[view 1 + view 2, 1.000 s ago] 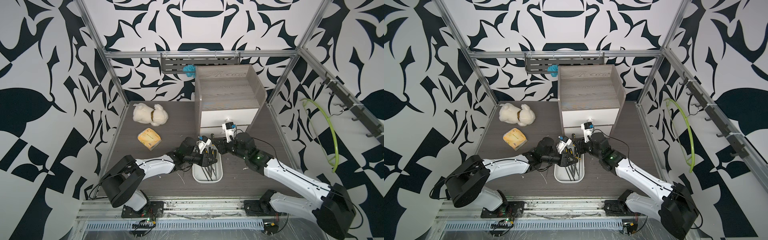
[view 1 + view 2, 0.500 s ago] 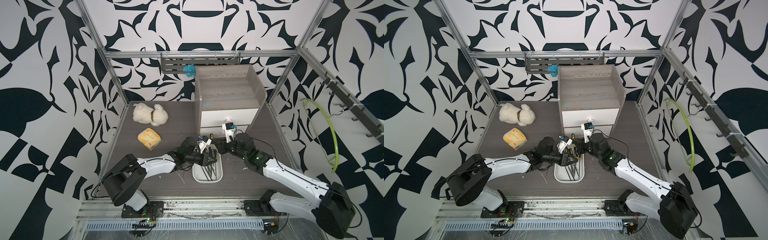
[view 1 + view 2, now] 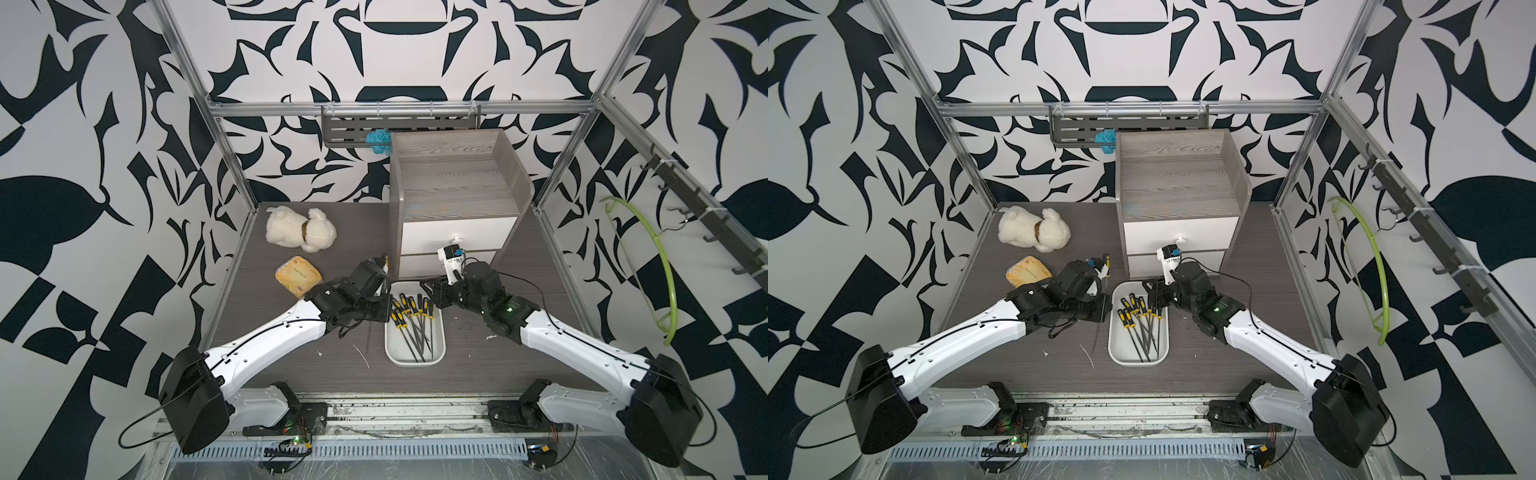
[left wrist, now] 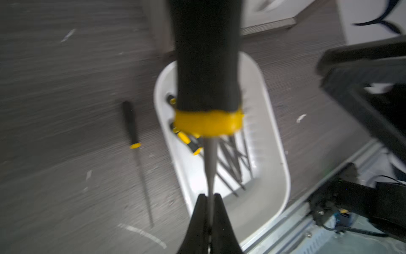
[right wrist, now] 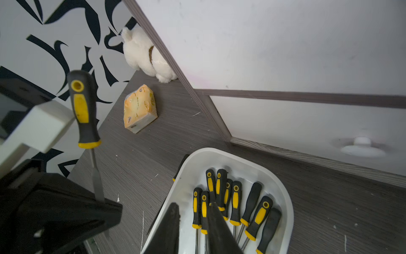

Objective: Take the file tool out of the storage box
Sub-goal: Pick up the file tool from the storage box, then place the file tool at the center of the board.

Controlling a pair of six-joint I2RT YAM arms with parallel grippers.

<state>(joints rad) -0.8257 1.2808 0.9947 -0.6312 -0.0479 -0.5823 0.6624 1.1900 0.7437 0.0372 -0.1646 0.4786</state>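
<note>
The left gripper should next move past the loose file and lower to release the shaft, since bare tabletop lies on that file's side away from the tray.
The storage box [image 3: 415, 358] is a shallow white tray in front of the cabinet, seen in both top views [image 3: 1138, 360]. Several file tools with black-and-yellow handles [image 5: 235, 198] lie in it. My left gripper [image 4: 209, 198] is shut on the metal shaft of one file tool [image 5: 84, 110]. That file's handle points up by the wrist, just left of the tray's far end [image 3: 386, 262]. Another file [image 4: 137, 154] lies on the table left of the tray. My right gripper [image 5: 194, 211] is open above the handles at the tray's far end, with nothing held between its fingers.
A grey wood-grain cabinet [image 3: 453, 199] with white drawers stands just behind the tray. A white plush toy [image 3: 299, 230] and a yellow packet [image 3: 298, 276] lie at the left. A green hoop [image 3: 660, 266] hangs on the right wall.
My left gripper has shut on the file's shaft and drawn slightly left of the tray. My right gripper's jaws have opened and let go.
</note>
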